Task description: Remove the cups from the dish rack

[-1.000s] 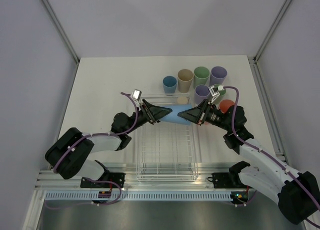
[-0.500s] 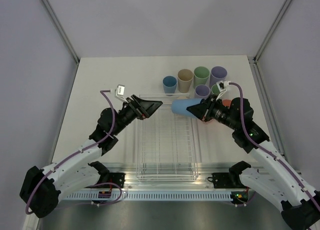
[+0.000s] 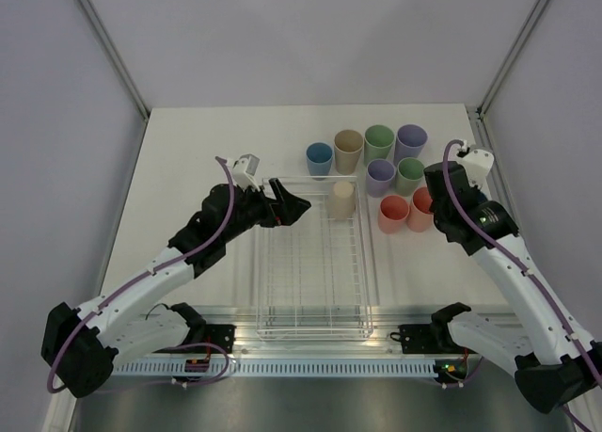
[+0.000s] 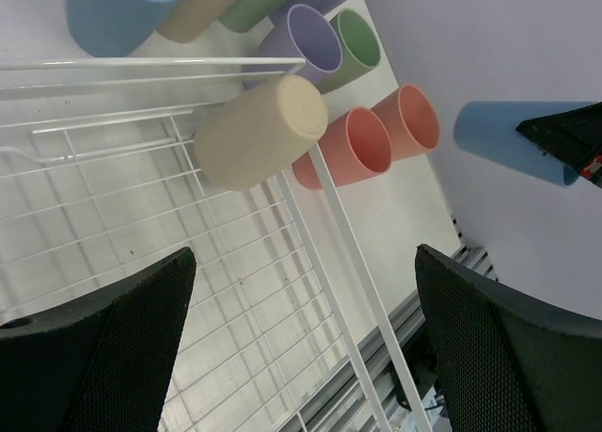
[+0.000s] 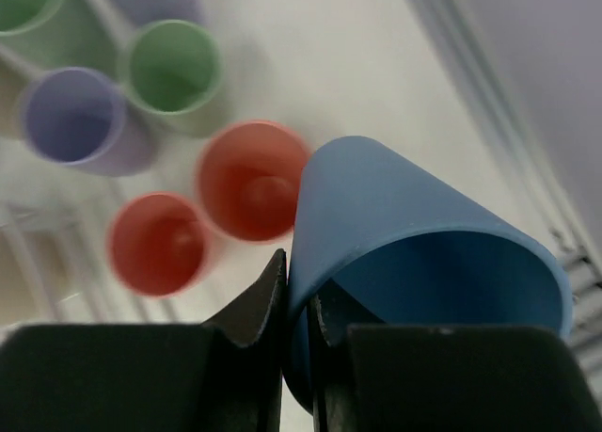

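Observation:
The right gripper moves down and back next and stands the blue cup (image 5: pixel 414 225) on the near side of the coral cups, since bare table shows there.
My right gripper (image 5: pixel 299 286) is shut on the rim of a blue cup (image 5: pixel 414 225), one finger inside and one outside. It holds the cup in the air above two coral cups (image 5: pixel 252 180). The held cup also shows in the left wrist view (image 4: pixel 513 138); in the top view my right wrist (image 3: pixel 456 201) hides it. My left gripper (image 3: pixel 290 206) is open and empty over the far left corner of the clear dish rack (image 3: pixel 310 281). One beige cup (image 3: pixel 341 200) stands upside down at the rack's far end, also in the left wrist view (image 4: pixel 259 131).
Cups stand upright on the table beyond and right of the rack: blue (image 3: pixel 319 157), beige (image 3: pixel 348 150), green (image 3: pixel 379 142), purple (image 3: pixel 411 142), a small purple (image 3: pixel 380 176), green (image 3: pixel 409 175) and two coral (image 3: pixel 393 213). A wall post (image 3: pixel 499 74) stands at the right.
Both grippers were at the blue cup over the rack a second ago. My left gripper let go and drew back left. My right gripper carried the cup right, over the coral cups.

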`<state>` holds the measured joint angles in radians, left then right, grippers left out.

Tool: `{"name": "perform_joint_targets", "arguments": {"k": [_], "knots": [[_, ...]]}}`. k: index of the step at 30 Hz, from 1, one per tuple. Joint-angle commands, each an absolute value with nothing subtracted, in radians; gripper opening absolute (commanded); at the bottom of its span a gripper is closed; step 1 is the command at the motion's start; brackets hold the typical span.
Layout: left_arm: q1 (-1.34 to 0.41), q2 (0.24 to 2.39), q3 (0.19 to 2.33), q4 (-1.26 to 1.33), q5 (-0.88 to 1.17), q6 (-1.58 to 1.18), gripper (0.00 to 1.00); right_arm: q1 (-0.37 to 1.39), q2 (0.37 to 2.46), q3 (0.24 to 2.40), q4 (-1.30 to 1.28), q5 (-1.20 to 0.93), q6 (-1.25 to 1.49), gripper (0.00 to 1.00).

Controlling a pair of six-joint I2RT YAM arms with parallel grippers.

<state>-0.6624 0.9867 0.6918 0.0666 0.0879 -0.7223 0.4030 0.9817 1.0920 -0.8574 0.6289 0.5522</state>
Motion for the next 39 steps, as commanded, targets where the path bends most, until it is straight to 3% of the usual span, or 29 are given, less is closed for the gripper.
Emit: {"name": "perform_joint_targets", "arguments": {"k": [1, 7, 14, 18, 39], "knots": [[-0.699, 1.032, 0.793, -0.052, 0.092, -0.597, 1.0, 0.393, 0.98, 1.12, -1.072, 0.967, 0.641, 0.01], [-0.747, 1.078, 0.842, -0.061, 0.063, -0.56, 1.0, 0.391, 0.968, 1.118, -1.203, 1.056, 0.776, 0.01], [-0.758, 1.115, 0.89, -0.093, 0.071, -0.525, 1.0, 0.391, 0.972, 1.069, -1.097, 0.783, 0.698, 0.01], [-0.759, 1.155, 0.933, -0.146, 0.058, -0.482, 1.0, 0.388, 1.046, 0.962, -0.98, 0.522, 0.637, 0.01], [-0.759, 1.275, 1.029, -0.216, 0.066, -0.405, 1.0, 0.387, 1.206, 0.894, -0.781, 0.269, 0.535, 0.01]]}}
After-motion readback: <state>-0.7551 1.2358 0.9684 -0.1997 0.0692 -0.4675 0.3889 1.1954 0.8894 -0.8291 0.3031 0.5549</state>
